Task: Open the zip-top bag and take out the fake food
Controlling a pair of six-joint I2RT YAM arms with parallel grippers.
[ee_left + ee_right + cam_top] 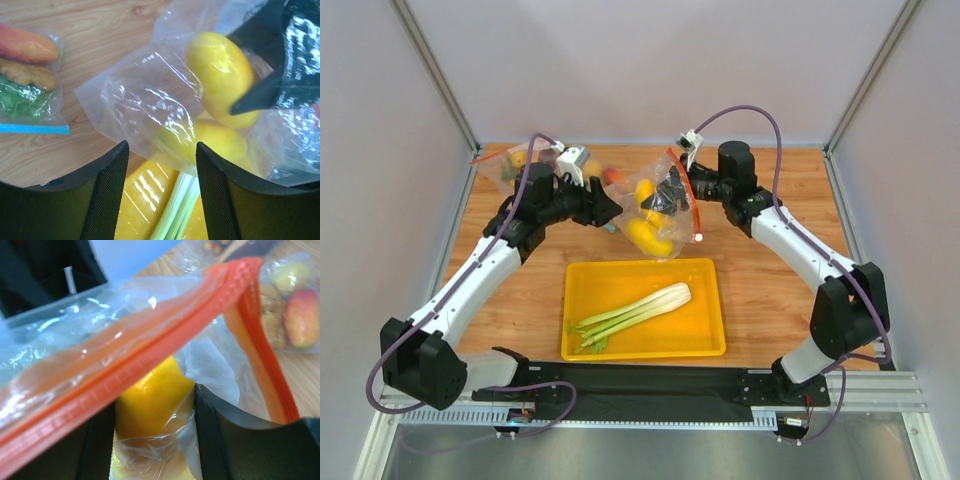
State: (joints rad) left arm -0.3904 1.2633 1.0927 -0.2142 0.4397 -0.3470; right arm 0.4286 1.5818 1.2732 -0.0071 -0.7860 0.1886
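I will tilt my left gripper up, raise it and draw it back a little, and then bring its open fingers around the loose film corner (682, 215) beyond the fruit.
The zip-top bag (682, 215) hangs off the table just behind the yellow tray (710, 345), its red-orange zip strip (150, 370) draped across my right wrist view. My right gripper (672, 200) is inside the bag's mouth, its fingers closed on either side of the orange-yellow oval fruit (150, 405), with film bunched in the gap. That fruit (220, 75) sits above the yellow fruit (215, 142), which lies low in the bag. My left gripper (160, 145) is open and empty at the bag's left side. The celery-like stalk (635, 310) lies in the tray.
A clear bag with a blue zip strip (30, 75), holding a mango and greens, lies on the wooden table to the left. Another clear bag of small fruit (295, 305) lies behind. Grey walls with metal posts close in the table's back and sides.
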